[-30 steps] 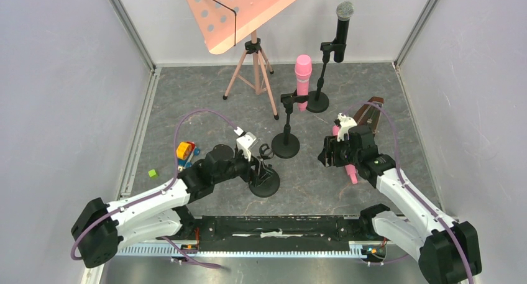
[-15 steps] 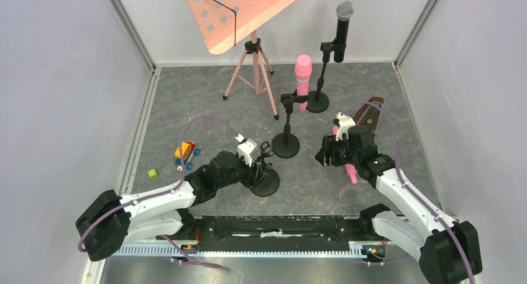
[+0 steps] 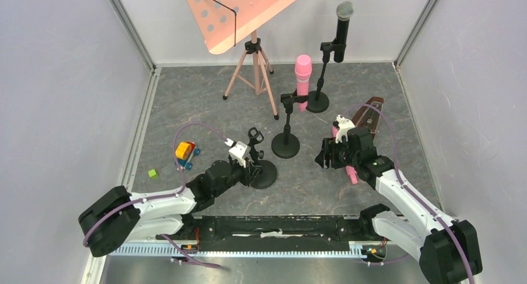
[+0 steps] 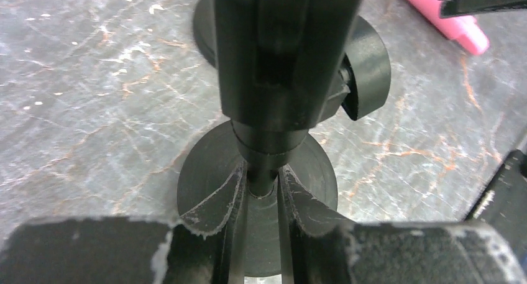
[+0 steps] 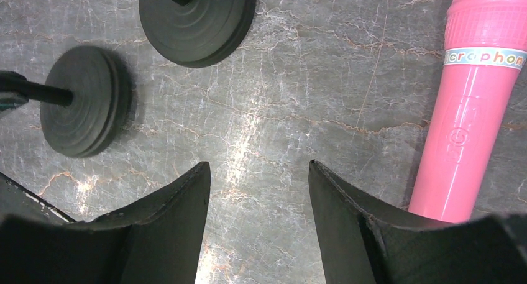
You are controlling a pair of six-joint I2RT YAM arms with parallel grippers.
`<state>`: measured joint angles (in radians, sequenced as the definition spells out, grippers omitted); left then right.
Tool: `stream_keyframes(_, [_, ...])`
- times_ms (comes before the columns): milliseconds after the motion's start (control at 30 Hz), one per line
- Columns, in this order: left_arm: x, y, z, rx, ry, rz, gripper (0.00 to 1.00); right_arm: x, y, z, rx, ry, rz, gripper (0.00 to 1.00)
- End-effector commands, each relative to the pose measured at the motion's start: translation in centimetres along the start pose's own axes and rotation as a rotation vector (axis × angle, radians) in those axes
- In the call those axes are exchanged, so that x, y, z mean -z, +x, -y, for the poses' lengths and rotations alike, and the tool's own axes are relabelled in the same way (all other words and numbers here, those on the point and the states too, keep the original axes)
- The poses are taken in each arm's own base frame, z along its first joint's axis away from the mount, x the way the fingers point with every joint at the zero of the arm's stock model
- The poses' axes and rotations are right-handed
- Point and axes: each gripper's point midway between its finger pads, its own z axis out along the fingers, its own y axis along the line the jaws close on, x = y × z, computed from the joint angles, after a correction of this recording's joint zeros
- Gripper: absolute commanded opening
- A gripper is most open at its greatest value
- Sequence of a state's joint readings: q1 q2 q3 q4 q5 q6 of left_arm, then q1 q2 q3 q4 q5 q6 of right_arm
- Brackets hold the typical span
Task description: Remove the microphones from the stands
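Observation:
I should next carry the empty stand outward with my left gripper to the bare tabletop between the toy car and the tripod and let go of it there, because that spot is free.
Near the front stands an empty black stand with its clip up. My left gripper is shut on its thin pole, just above the round base. One pink microphone sits upright in the middle stand. A black microphone sits in the back stand. Another pink microphone lies flat on the table. My right gripper hangs open over bare table just left of it, with nothing between its fingers.
A pink music stand on a tripod stands at the back. A toy car and a small green cube lie at the left. A brown object lies behind the right gripper. Walls enclose three sides.
My left gripper has closed on the front stand's pole. The arm has reached lower and the stand has shifted slightly away and left. The right arm has not moved.

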<state>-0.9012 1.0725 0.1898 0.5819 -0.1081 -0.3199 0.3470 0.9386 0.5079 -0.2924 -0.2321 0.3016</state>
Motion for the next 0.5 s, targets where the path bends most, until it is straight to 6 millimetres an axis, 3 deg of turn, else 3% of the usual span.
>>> stream_keyframes(0, [-0.3, -3.3, -2.1, -0.020, -0.129, 0.147, 0.18, -0.1, -0.8, -0.6, 0.004, -0.025, 0.028, 0.65])
stream_keyframes(167, [-1.0, -3.2, -3.1, -0.041, -0.181, 0.150, 0.15, -0.1, -0.6, -0.5, 0.004, -0.022, 0.023, 0.65])
stream_keyframes(467, [-1.2, -4.7, -8.5, -0.119, -0.457, 0.146, 0.11, -0.2, -0.3, -0.6, 0.000, -0.027, 0.015, 0.66])
